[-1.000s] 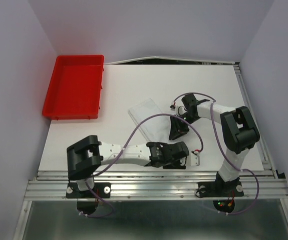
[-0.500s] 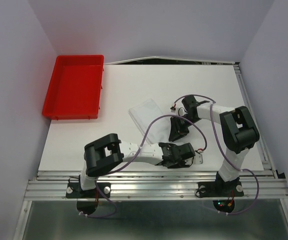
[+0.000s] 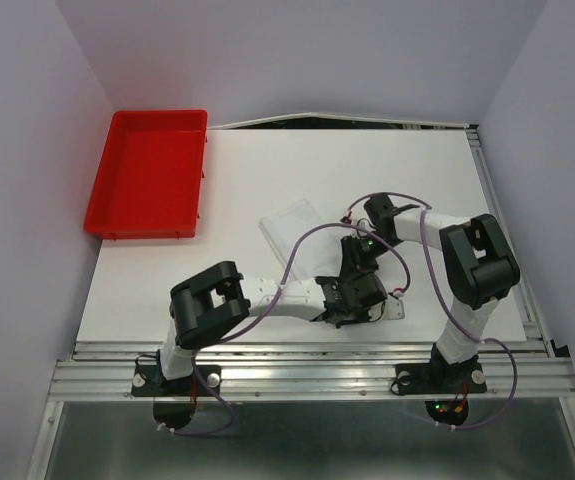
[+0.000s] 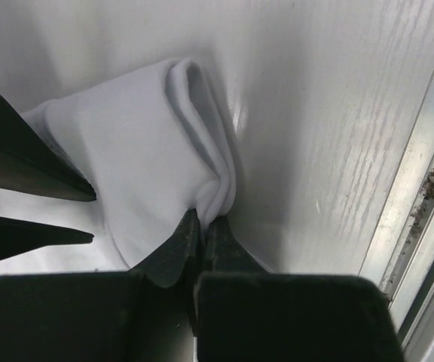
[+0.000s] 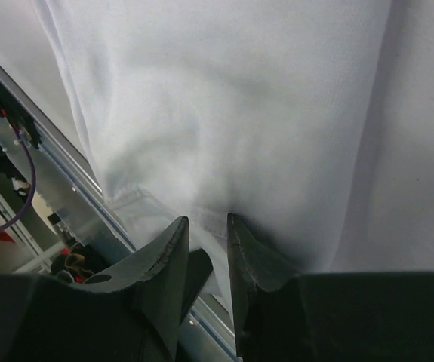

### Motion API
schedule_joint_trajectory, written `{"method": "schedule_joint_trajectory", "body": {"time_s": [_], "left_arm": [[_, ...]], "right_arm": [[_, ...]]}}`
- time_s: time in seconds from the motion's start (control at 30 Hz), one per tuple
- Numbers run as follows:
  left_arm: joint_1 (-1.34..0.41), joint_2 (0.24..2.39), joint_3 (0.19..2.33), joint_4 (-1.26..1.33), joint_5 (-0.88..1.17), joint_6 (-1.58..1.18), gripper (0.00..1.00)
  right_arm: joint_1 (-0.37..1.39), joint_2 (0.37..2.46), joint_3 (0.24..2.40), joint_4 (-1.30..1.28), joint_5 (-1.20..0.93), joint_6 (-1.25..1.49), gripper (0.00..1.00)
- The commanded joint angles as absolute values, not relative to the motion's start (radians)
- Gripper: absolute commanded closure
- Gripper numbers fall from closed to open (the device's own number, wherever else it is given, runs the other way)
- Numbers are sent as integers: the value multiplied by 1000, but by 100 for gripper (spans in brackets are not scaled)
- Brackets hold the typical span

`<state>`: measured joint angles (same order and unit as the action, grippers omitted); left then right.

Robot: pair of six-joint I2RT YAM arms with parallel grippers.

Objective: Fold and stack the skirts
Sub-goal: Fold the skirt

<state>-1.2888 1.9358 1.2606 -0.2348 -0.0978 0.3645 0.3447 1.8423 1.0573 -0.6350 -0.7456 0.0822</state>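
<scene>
My left gripper lifts the rolled fold of the skirt next, carries it outward onto the skirt's far part [image 3: 301, 228] and releases it there. That far part lies flat atop the table.
A white skirt [image 3: 292, 228] lies on the white table, its near right part bunched under both grippers. My left gripper [image 3: 355, 298] is shut on a rolled fold of the skirt [image 4: 141, 151], and its fingertips [image 4: 204, 217] pinch the cloth close to the table's front edge. Just behind it, my right gripper [image 3: 357, 260] holds the skirt's hem. In the right wrist view the cloth [image 5: 239, 98] runs between the two fingers of that gripper [image 5: 207, 226], which stand narrowly apart on it. The right gripper's fingers [image 4: 43, 177] show at the left of the left wrist view.
A red tray [image 3: 147, 170] stands at the table's far left. The metal rail [image 3: 307, 350] runs along the near edge, right beside both grippers. Purple cables [image 3: 307, 245] loop over the skirt. Grey walls close in both sides.
My left gripper has come down onto the skirt and shut on its fold. The right gripper has stayed in place on the hem.
</scene>
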Motion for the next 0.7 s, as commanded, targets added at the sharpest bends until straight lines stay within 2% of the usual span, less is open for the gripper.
{"method": "schedule_joint_trajectory", "body": {"time_s": [0.0, 0.1, 0.17, 0.23, 0.47, 0.67], "left_arm": [[-1284, 1918, 1252, -359, 41, 365, 100], [-1287, 1861, 1247, -391, 101, 348, 100], [-1287, 1813, 1238, -411, 136, 345, 100], [-1287, 1784, 1232, -448, 195, 345, 100], [-1287, 1671, 1239, -520, 359, 380, 100], [-1272, 1640, 1330, -603, 486, 383, 100]], "right_arm": [[347, 1781, 1113, -658, -737, 23, 67], [347, 1758, 1214, -660, -663, -41, 64], [347, 1756, 1281, -660, -614, -69, 50], [347, 1788, 1386, -658, -559, -112, 45], [347, 1992, 1664, -643, -597, -183, 37], [356, 2181, 1791, -618, -696, -189, 37]]}}
